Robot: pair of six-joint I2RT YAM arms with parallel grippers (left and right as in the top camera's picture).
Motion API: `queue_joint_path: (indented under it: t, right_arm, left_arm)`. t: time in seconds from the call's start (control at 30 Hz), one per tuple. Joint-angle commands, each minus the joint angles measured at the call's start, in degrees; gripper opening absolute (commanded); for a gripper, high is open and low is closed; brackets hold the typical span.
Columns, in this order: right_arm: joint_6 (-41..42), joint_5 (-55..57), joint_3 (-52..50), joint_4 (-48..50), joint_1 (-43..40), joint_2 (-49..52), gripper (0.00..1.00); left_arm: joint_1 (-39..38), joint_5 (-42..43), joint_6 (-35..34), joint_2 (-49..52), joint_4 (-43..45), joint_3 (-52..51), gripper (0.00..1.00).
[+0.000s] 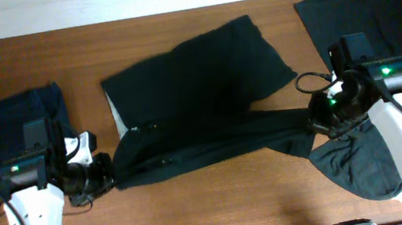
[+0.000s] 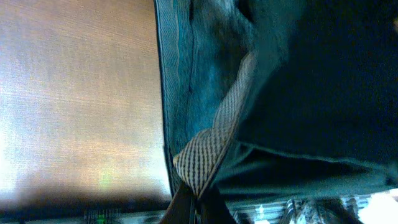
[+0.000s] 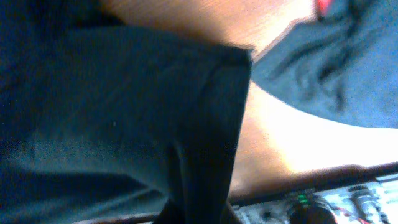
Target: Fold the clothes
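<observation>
My right gripper next takes the garment's held end away from my base, over the garment's slanted edge facing the black pile.
A large black garment with pale inner lining at its left edge lies spread across the middle of the table. My left gripper is shut on its lower left corner; the left wrist view shows the fingers pinching the pale checked lining. My right gripper is shut on the garment's lower right end; in the right wrist view the dark cloth runs between the fingers. The cloth stretches between the two grippers.
A folded navy blue garment lies at the far left. A pile of black clothes lies at the back right and more dark cloth under the right arm. Bare wooden table runs along the front.
</observation>
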Motion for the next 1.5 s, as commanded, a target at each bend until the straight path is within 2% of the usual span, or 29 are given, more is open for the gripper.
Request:
queue_joint_path:
  t: [0.0,0.07,0.2,0.4,0.5,0.63,0.83,1.0,1.1,1.13,1.17,1.2,1.3,1.37,1.47]
  right_arm:
    - [-0.68,12.68,6.25,-2.08,-1.9,-6.27,0.04]
    - [-1.53,13.49,8.28,-0.44,-1.9,-8.44,0.04]
    - [-4.5,13.38,8.59,6.16,-1.79,-7.06,0.04]
    - [-12.48,11.78,8.59,20.31,-1.75,4.28,0.04]
    - [-14.53,7.56,8.59,29.55,-1.75,10.49,0.04]
    - [-14.53,3.52,8.59,35.26,-1.55,18.14,0.04]
    - [-14.53,3.5,8.59,43.65,1.22,28.83,0.04]
    - [-15.63,3.96,8.57,52.68,4.79,31.69,0.04]
    - [-15.58,4.13,8.55,58.34,6.64,33.73,0.12]
    - [-15.58,4.22,8.55,60.33,6.91,34.67,0.23]
    - [-15.58,4.39,8.55,62.71,6.88,35.76,0.66]
    - [-15.61,4.61,8.55,63.6,6.69,36.26,0.76]
    - [-15.58,4.7,8.55,61.92,4.52,36.26,0.78]
    - [-15.63,4.83,8.37,57.37,2.64,36.37,0.73]
    - [-15.82,5.42,7.61,50.75,0.13,36.94,0.62]
  left_arm:
    - [0.94,-5.38,2.64,-3.96,-5.57,8.07,0.0]
    - [0.96,-5.62,2.62,-5.22,-6.62,12.15,0.0]
    - [0.96,-5.97,1.25,-5.46,-2.8,13.03,0.0]
    - [0.96,-9.81,-9.53,-1.11,1.84,7.76,0.0]
    - [0.96,-12.35,-15.15,1.92,8.76,1.73,0.0]
    - [0.96,-16.37,-19.61,5.99,18.86,-3.19,0.0]
    - [0.96,-16.61,-19.96,16.9,32.54,-7.13,0.0]
    - [1.01,-17.73,-21.49,23.67,38.34,-7.13,0.0]
    - [0.98,-18.12,-21.46,25.55,42.05,-7.13,0.01]
    - [1.01,-18.12,-21.44,25.83,43.93,-7.13,0.04]
    - [1.18,-18.1,-21.46,25.86,46.27,-7.13,0.2]
    - [1.62,-17.59,-21.46,25.77,49.09,-7.02,0.44]
    - [3.43,-15.26,-21.2,25.75,49.48,-6.12,0.59]
    - [4.59,-8.74,-18.56,25.75,47.93,-6.08,0.77]
    - [4.31,-2.62,-16.2,25.75,38.82,-6.1,0.78]
